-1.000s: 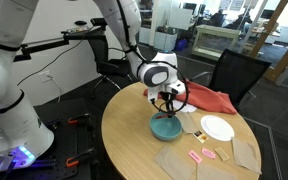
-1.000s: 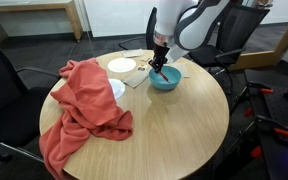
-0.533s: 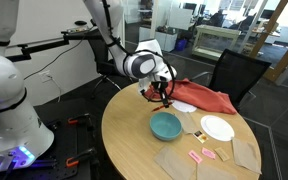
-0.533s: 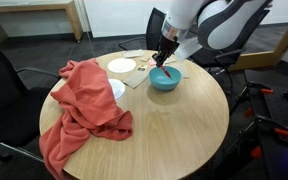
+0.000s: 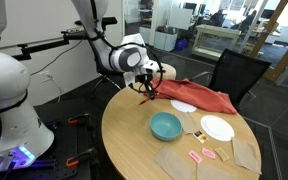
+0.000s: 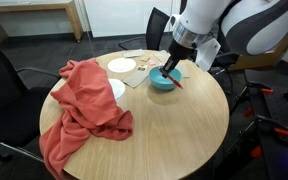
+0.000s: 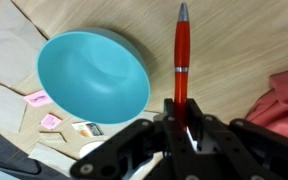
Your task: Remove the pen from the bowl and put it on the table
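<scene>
I will first pull my gripper back, away from the teal-blue bowl [image 7: 92, 75], and lower it, to get the red pen [image 7: 182, 58] onto the open space of the tan table.
My gripper [image 7: 180, 112] is shut on the red pen [image 7: 182, 58] and holds it in the air above the tan round table [image 5: 134, 135]. The pen sticks out from the jaws and also shows in both exterior views [image 5: 149, 91] [image 6: 173, 80]. The teal-blue bowl [image 7: 92, 75] is empty and stands on the table; it shows in both exterior views [image 5: 166, 126] [image 6: 162, 81]. In the wrist view the pen hangs over bare table to the right of the bowl. The gripper [image 5: 146, 84] is raised and off to the side of the bowl.
A red cloth [image 6: 84, 105] is draped over one side of the table. A white plate [image 5: 217, 128] and brown paper sheets [image 5: 184, 157] with small pink pieces [image 5: 202, 154] lie near the bowl. Black chairs [image 5: 234, 72] stand round the table.
The gripper has lifted the pen out of the bowl and carried it up and sideways, away from the bowl. The bowl now stands empty and uncovered.
</scene>
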You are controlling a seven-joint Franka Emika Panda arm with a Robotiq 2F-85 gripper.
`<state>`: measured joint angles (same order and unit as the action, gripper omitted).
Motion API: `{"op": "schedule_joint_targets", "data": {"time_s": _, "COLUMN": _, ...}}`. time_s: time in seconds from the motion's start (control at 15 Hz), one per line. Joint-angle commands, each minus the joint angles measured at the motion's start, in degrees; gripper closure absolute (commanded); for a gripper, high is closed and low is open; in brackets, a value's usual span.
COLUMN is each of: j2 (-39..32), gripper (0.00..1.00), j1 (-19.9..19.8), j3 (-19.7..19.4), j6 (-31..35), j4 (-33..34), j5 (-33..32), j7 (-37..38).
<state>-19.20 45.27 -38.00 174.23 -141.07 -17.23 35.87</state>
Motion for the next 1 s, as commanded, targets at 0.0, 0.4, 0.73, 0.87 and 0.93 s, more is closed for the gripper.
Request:
{"op": "schedule_joint_targets", "data": {"time_s": 0.0, "j2": 5.86, "gripper": 0.96, "j1": -2.08, "j3": 4.04, "j6": -5.08, "j4": -3.85, "j5": -0.2, "j7": -5.96}}
{"op": "schedule_joint_targets", "data": {"time_s": 0.4, "j2": 2.49, "gripper": 0.96, "j1": -3.41, "j3": 7.71, "j6": -9.58, "j4": -3.56, "j5": 0.32, "j7": -12.05}}
{"op": "schedule_joint_targets", "data": {"time_s": 0.73, "j2": -2.06, "gripper": 0.96, "j1": -8.12, "j3": 12.54, "j6": -7.36, "j4": -2.72, "j5": -2.65, "j7": -13.3}}
{"op": "schedule_joint_targets", "data": {"time_s": 0.87, "j2": -3.39, "gripper": 0.96, "j1": -11.65, "j3": 16.06, "j6": -7.4, "j4": -2.13, "j5": -2.14, "j7": -14.52}}
{"op": "schedule_joint_targets", "data": {"time_s": 0.93, "j2": -4.09, "gripper": 0.96, "j1": -13.37, "j3": 17.62, "j6": -7.36, "j4": -1.77, "j5": -1.84, "j7": -15.02}}
